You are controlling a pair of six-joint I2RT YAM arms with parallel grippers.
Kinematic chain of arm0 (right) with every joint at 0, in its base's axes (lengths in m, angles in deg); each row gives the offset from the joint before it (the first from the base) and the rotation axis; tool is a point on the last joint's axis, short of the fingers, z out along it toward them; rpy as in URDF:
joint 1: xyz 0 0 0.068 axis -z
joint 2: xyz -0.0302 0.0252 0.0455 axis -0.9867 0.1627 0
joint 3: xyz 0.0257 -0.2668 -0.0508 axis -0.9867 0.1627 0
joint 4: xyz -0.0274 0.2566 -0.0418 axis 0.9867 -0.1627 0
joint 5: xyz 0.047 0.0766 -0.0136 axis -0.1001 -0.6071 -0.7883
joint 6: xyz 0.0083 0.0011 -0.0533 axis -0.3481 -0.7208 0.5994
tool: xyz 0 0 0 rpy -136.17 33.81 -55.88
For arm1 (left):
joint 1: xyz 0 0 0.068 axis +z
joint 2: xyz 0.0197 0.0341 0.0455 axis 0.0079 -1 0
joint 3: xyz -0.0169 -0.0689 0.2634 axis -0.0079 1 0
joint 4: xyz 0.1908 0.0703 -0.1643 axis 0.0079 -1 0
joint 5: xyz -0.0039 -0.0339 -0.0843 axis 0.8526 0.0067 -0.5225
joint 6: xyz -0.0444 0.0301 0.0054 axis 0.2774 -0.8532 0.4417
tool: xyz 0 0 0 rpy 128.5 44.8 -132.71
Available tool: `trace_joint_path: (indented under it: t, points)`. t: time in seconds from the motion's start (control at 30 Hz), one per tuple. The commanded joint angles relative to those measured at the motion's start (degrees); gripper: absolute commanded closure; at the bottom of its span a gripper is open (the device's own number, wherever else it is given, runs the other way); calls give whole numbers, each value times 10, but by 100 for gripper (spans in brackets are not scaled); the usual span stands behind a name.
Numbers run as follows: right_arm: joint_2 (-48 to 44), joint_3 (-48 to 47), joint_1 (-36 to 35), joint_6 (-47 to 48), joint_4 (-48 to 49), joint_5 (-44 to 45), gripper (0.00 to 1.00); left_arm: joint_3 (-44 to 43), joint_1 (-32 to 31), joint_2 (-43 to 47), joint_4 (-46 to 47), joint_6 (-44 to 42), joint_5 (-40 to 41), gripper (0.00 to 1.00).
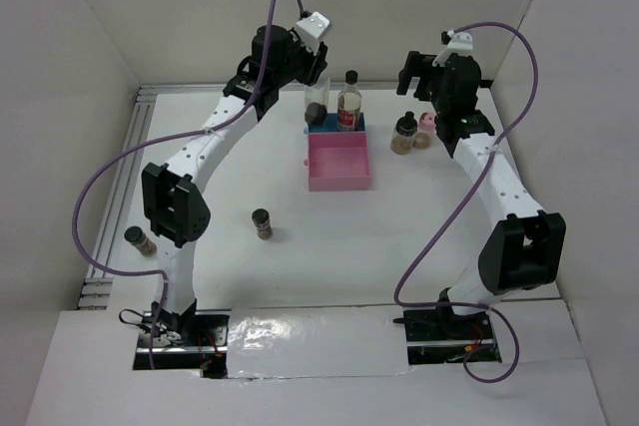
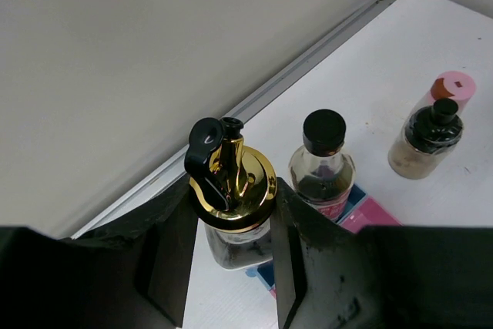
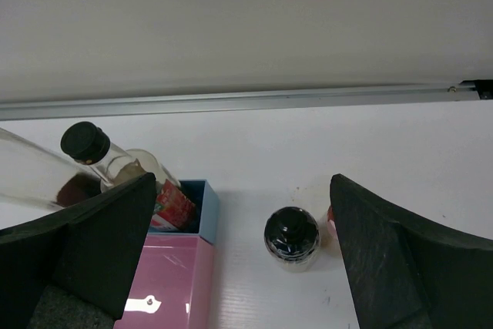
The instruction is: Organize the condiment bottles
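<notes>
My left gripper is above the blue tray's empty end [image 1: 322, 125] [image 2: 266, 270]. It should move toward the black-capped bottle next, lower the pourer bottle beside it and let go.
My left gripper [image 1: 316, 82] [image 2: 231, 194] is shut on the gold-black pourer bottle [image 1: 317, 107] [image 2: 233, 190], holding it upright just under its cap at the left end of the blue tray [image 1: 321, 130] [image 2: 357, 191]. The black-capped bottle with a red label [image 1: 348, 102] [image 2: 323, 163] [image 3: 115, 171] stands in that tray. My right gripper [image 1: 419, 97] [image 3: 243, 190] is open wide above a dark-lidded spice jar [image 1: 404, 133] [image 3: 291, 236]. The pink-capped shaker [image 1: 425, 125] [image 2: 451, 88] stands next to that jar, mostly hidden by a finger in the right wrist view.
The pink tray [image 1: 339, 162] [image 3: 166, 279] adjoins the blue one on the near side. Two more dark-lidded jars stand on the table, one mid-left [image 1: 263, 223] and one at the far left edge [image 1: 138, 239]. A metal rail [image 3: 231, 100] runs along the back wall.
</notes>
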Motion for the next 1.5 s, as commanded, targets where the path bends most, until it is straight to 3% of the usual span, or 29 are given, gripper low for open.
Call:
trace_joint_path:
  t: [0.0,0.27,0.57,0.77,1.03,1.2,1.47]
  points:
    - [-35,8,9,5,15,-2,0,-41,-11,12,110,11,53,100]
    - [-37,28,14,-2,21,-13,0,-46,-56,-14,152,45,175,100]
    - [-35,34,17,8,16,-21,0,-32,-90,-34,239,-23,315,100]
    - [-35,34,20,12,16,-25,0,-23,-89,-29,190,10,328,100]
    - [-34,40,22,16,15,-26,0,-14,-86,-7,53,110,291,100]
    - [-28,40,24,11,11,-42,0,-49,-84,-26,-1,156,275,100]
    - [-37,49,24,12,9,-39,0,-44,-78,-24,-31,160,275,100]
